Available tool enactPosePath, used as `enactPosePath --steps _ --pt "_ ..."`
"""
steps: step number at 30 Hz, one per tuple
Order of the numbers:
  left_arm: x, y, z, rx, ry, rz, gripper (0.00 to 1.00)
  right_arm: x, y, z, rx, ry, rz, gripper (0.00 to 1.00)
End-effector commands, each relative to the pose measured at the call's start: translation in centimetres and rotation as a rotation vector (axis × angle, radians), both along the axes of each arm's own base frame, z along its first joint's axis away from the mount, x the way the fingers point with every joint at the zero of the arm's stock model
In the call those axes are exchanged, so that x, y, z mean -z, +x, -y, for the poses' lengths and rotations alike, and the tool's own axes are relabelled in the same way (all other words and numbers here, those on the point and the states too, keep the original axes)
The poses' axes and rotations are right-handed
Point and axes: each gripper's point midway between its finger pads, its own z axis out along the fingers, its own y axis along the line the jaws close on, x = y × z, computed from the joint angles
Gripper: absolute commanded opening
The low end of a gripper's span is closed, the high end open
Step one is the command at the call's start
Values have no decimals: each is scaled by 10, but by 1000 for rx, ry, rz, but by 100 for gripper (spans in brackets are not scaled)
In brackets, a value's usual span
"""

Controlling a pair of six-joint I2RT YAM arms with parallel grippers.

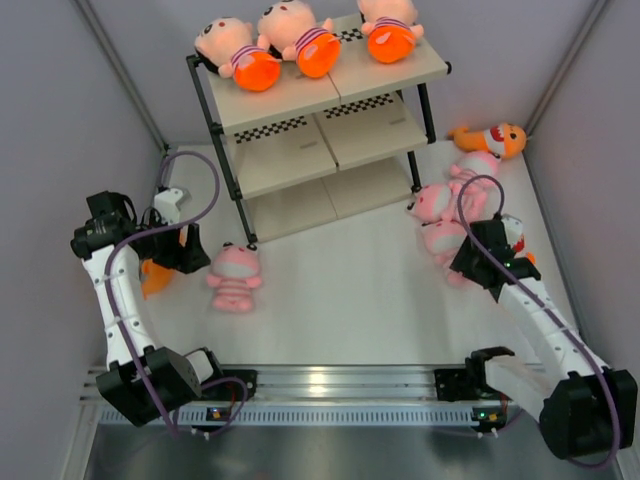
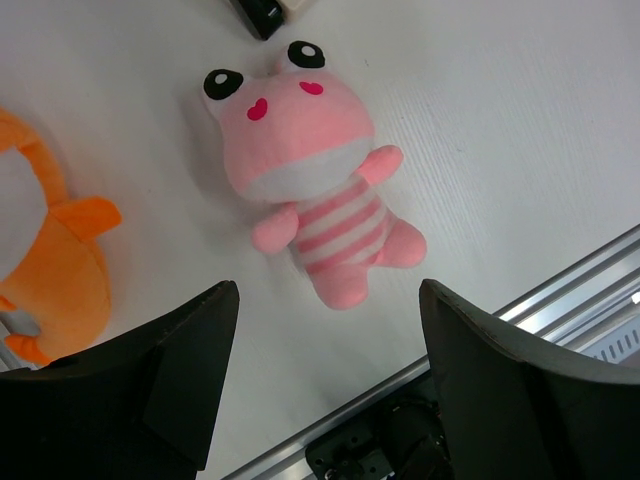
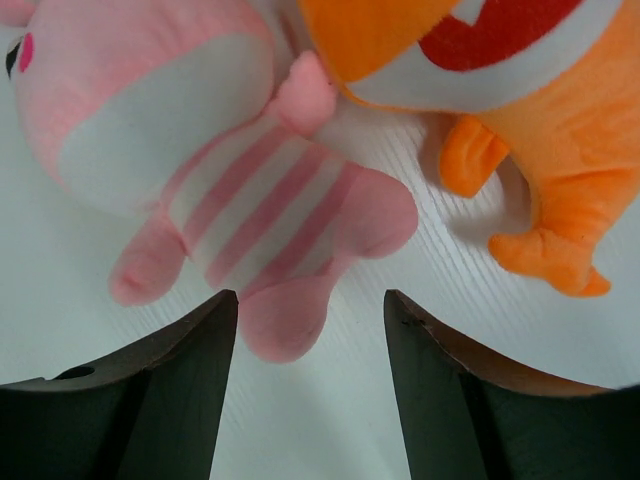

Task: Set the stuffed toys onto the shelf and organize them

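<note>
The legs of the pink striped animal lie below my right gripper, just ahead of its fingers, so I will lower it onto them next with its fingers still open.
The shelf stands at the back with three peach-headed dolls on its top board. A pink striped animal lies on the table left of centre; it shows in the left wrist view. My left gripper is open and empty just left of it, beside an orange shark. My right gripper is open and empty over a pink striped animal next to an orange shark. Several pink animals and another orange shark lie at the right.
The shelf's black foot stands just beyond the pink animal's head. An aluminium rail runs along the near edge between the arm bases. Grey walls close in on the left and right.
</note>
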Motion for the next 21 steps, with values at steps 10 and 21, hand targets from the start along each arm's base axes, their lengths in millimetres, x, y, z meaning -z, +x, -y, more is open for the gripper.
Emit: enactPosePath --steps 10,21 --pt "-6 -1 -4 16 50 31 78 32 29 -2 280 353 207 58" --pt "-8 1 -7 14 63 33 78 49 44 -1 275 373 307 0"
